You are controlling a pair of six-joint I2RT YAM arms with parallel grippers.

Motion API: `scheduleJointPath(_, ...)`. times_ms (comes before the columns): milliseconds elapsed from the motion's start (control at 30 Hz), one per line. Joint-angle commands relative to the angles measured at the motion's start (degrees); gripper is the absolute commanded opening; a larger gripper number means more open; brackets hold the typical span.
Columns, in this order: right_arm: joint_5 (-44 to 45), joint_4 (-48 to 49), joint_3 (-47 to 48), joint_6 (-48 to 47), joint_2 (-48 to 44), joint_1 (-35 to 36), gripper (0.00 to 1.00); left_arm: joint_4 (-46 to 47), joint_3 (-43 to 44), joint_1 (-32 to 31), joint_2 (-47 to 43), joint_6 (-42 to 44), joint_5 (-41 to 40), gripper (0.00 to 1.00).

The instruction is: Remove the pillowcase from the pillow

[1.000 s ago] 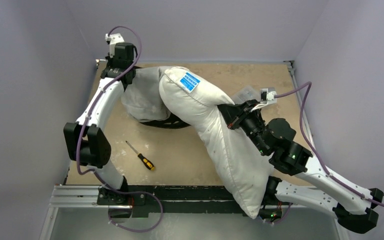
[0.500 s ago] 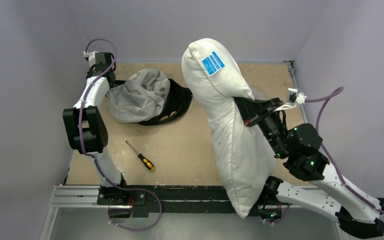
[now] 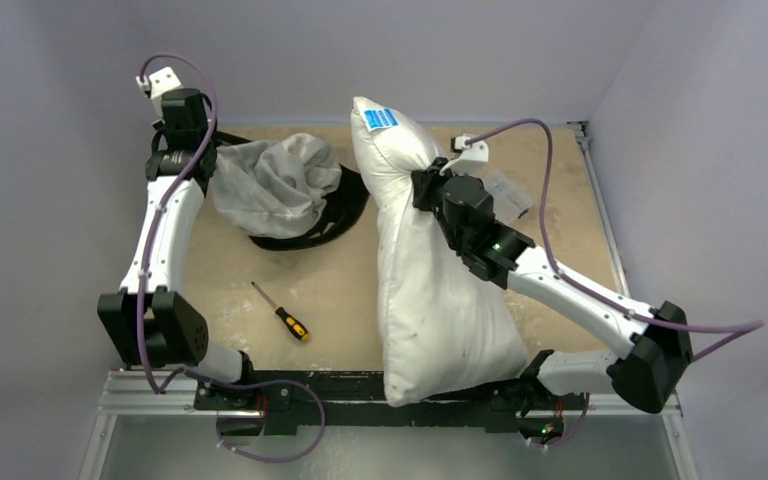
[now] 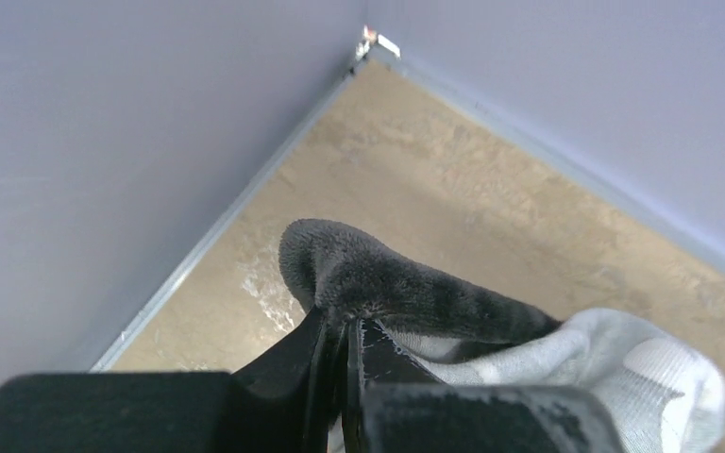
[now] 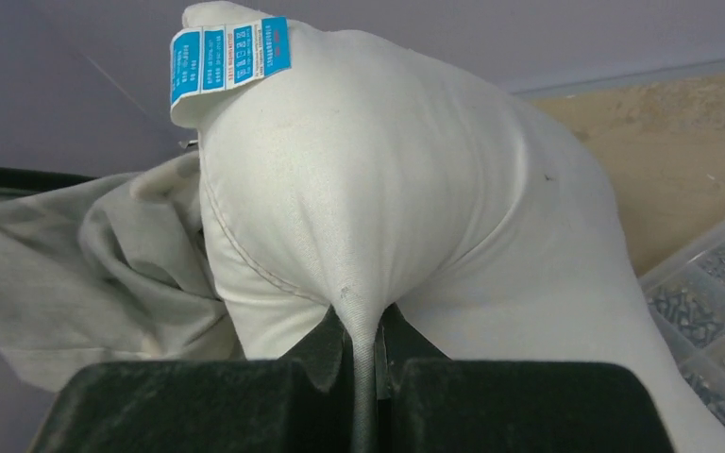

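Observation:
The pillow (image 3: pixel 430 290) is clear of its pillowcase, and its tagged end is held up. I will lower my right gripper toward the table, move it toward the pillowcase as it goes down, and open it.
The white pillow (image 3: pixel 430 290) lies free of its cover, running from the table's near edge to the back, its blue tag (image 3: pixel 381 118) at the far end. My right gripper (image 3: pixel 422 187) is shut on a pinch of the pillow's fabric (image 5: pixel 363 326); the tag (image 5: pixel 229 58) shows above. The pillowcase (image 3: pixel 275 190) lies turned inside out at the back left, pale grey lining up, black plush at its rim. My left gripper (image 3: pixel 188 150) is shut on its dark plush edge (image 4: pixel 378 278), held at the far left corner.
A screwdriver (image 3: pixel 282 313) with a yellow-black handle lies on the tan table (image 3: pixel 340 290) left of the pillow. A clear box of small parts (image 3: pixel 505 190) sits at the back right, behind my right arm. Lilac walls close in the table.
The pillow has come fully out of the pillowcase and swung left, lower and nearer the table. My right gripper moved left and back with it. My left gripper pulled the case further back-left.

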Motion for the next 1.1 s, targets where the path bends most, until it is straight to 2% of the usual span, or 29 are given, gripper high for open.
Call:
scheduleJointPath(0,-6.9,17.1,4.1,-1.1,5.3,-1.6,0.00,4.7,-3.3,0.1,-6.9,1.4,-6.4,0.00)
scheduleJointPath(33,-7.5,17.8,4.6,-0.8,8.0,-1.9,0.00,4.7,-3.9,0.0,-7.4,1.4,-6.5,0.01)
scheduleJointPath(167,-10.9,19.0,7.5,1.0,19.3,-4.1,0.00,3.6,-5.9,-0.3,-9.4,0.7,-3.3,0.21)
scheduleJointPath(367,-18.0,17.9,16.0,3.0,33.0,-4.9,0.00,4.3,-11.3,-1.1,-16.8,-0.7,2.2,0.57)
scheduleJointPath(400,-19.1,17.5,17.1,3.1,34.0,-5.0,0.05,4.3,-12.4,-1.6,-18.1,-0.7,2.9,0.62)
scheduleJointPath(433,-19.7,17.7,17.7,3.2,34.4,-5.0,0.14,4.3,-13.6,-2.3,-19.4,-0.6,3.7,0.66)
scheduleJointPath(533,-19.8,18.1,18.4,2.4,32.1,-5.0,0.56,3.9,-16.8,-5.1,-23.0,0.3,5.0,0.72)
scheduleJointPath(600,-18.8,17.8,18.9,1.6,29.9,-5.3,0.75,3.8,-19.1,-7.2,-25.3,0.9,5.4,0.73)
scheduleJointPath(667,-17.4,16.6,19.3,1.0,27.3,-6.0,0.86,3.7,-20.8,-9.2,-27.5,1.3,6.4,0.74)
scheduleJointPath(800,-13.8,14.1,18.7,0.9,21.3,-8.5,0.98,3.3,-23.6,-14.1,-32.6,2.3,5.6,0.75)
scheduleJointPath(1000,-1.5,10.9,10.8,2.6,5.9,-11.2,0.99,3.2,-27.8,-24.9,-42.8,5.2,-2.3,0.82)
scheduleJointPath(1067,3.1,9.8,7.2,3.7,-0.5,-11.5,0.99,3.1,-29.0,-27.2,-46.6,6.3,-2.7,0.87)
